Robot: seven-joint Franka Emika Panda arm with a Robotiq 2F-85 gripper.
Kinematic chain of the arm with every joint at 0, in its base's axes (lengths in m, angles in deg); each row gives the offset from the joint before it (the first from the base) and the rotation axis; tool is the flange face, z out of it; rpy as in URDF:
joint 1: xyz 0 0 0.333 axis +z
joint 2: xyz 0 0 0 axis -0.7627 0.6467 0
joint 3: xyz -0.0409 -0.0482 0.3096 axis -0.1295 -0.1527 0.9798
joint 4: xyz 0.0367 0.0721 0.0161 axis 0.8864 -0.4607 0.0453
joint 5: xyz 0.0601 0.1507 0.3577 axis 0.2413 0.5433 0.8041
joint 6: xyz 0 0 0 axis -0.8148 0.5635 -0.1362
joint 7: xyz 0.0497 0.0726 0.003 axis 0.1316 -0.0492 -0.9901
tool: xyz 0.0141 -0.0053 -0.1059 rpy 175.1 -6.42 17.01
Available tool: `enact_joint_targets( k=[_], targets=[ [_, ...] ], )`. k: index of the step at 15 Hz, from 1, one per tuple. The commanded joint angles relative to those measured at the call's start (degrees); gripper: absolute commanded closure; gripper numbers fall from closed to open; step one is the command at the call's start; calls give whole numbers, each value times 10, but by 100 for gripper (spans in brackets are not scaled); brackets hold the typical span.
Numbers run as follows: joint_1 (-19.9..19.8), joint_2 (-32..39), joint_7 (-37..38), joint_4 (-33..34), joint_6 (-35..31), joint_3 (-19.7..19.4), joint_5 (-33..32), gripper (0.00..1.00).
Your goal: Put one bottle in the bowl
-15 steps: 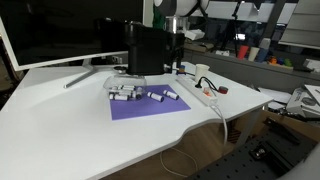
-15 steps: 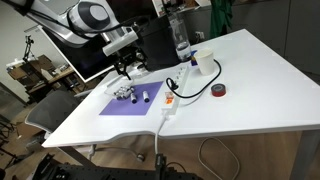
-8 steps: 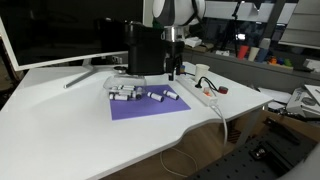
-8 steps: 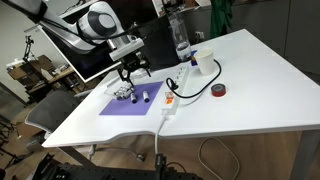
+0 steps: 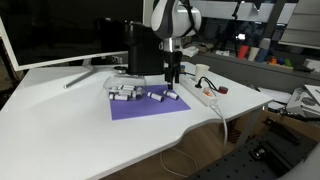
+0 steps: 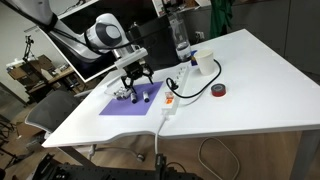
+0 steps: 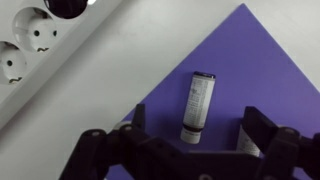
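Observation:
The robot will lower its gripper over the small bottle's white middle and close on it, since the small bottle nearest the power strip is already lined up below the gap between its open fingers.
Several small white bottles with dark ends lie on a purple mat, in a cluster and a pair; they show in both exterior views. In the wrist view one small bottle lies on the mat between my fingers. My gripper is open and empty, hanging just above that small bottle; it shows in both exterior views. A white cup stands beyond the mat, past the power strip.
A white power strip with a cable lies beside the mat. A red tape roll and a clear water bottle stand near the cup. A black box and a monitor are behind the mat.
My gripper has come down and moved over the mat's edge near the power strip, closer to the pair of small bottles. The small bottles have not moved.

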Motion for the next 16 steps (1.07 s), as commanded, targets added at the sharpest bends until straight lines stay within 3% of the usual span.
enact_joint_targets(
  k=[1, 2, 3, 5, 14, 16],
  targets=[
    [1, 40, 20, 37, -1, 3, -19, 0],
    [1, 49, 20, 43, -2, 3, -20, 0],
    [2, 56, 20, 49, -1, 5, -22, 24],
    [4, 70, 20, 60, 4, 6, -28, 33],
    [-4, 74, 10, 72, 17, 15, -27, 97],
    [-6, 59, 9, 59, 10, 19, -25, 93]
  ],
)
